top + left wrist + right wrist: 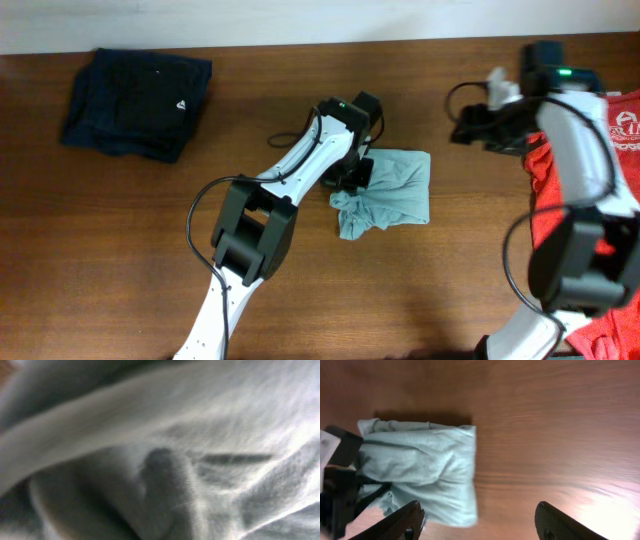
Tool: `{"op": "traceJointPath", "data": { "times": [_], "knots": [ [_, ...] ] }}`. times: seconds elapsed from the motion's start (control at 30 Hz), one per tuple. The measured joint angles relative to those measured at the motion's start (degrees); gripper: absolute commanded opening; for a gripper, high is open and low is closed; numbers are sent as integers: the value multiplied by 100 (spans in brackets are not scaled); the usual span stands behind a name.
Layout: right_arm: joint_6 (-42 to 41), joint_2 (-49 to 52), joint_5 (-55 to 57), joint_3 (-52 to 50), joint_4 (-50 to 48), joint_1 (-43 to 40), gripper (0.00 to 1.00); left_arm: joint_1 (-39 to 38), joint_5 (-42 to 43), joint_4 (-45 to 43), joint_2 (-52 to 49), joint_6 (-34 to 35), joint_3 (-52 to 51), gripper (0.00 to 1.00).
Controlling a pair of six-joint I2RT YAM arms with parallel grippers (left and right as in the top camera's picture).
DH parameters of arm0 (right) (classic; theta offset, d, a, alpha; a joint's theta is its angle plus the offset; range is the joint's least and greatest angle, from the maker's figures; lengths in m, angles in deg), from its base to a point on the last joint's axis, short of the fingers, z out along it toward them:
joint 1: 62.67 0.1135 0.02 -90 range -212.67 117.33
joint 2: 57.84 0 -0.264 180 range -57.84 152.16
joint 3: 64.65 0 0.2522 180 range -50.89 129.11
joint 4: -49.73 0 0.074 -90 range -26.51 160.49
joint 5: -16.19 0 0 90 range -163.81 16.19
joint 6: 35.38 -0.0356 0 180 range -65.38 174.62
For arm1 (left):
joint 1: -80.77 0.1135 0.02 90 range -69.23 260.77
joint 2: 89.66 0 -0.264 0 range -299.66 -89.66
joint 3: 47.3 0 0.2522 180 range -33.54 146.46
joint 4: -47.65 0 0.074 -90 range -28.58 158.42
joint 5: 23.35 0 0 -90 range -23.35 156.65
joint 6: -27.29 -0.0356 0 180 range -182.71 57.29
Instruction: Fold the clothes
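The folded navy garment (137,103) lies to the left of my left gripper in the overhead view, so next I should lift the bundle in that gripper, carry it onto the garment and release it.
The pale blue-grey T-shirt (395,185) lies folded into a small bundle at the table's middle, with a bunched corner at its front left. It also shows in the right wrist view (420,470). My left gripper (355,172) is at the bundle's left edge. Cloth (200,435) fills the left wrist view and hides the fingers. My right gripper (472,125) is open and empty above bare table, right of the bundle; its fingers are spread wide (477,510). The red T-shirt (612,325) with white print lies at the right edge, partly under my right arm.
A dark navy folded garment (135,100) with a small white logo lies at the back left. The brown wooden table (120,230) shows bare wood at the front left and between the bundle and the red T-shirt.
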Motion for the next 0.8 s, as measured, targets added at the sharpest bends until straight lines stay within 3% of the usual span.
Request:
{"op": "traceJointPath", "data": {
  "times": [0.03, 0.1, 0.43, 0.8],
  "knots": [
    [-2, -79, -2, 15, 63, -111, 77, 0, -57, 17, -22, -2, 129, 1],
    [-42, -131, -4, 17, 157, -291, 99, 0, -164, 68, -52, 0, 422, 1],
    [-13, -103, 74, 7, 127, -496, 99, 157, -466, 234, -55, -2, 1840, 1],
    [-15, -101, 155, 7, -26, -496, 99, 1040, -501, -125, -57, -4, 2074, 1]
  ]
}}
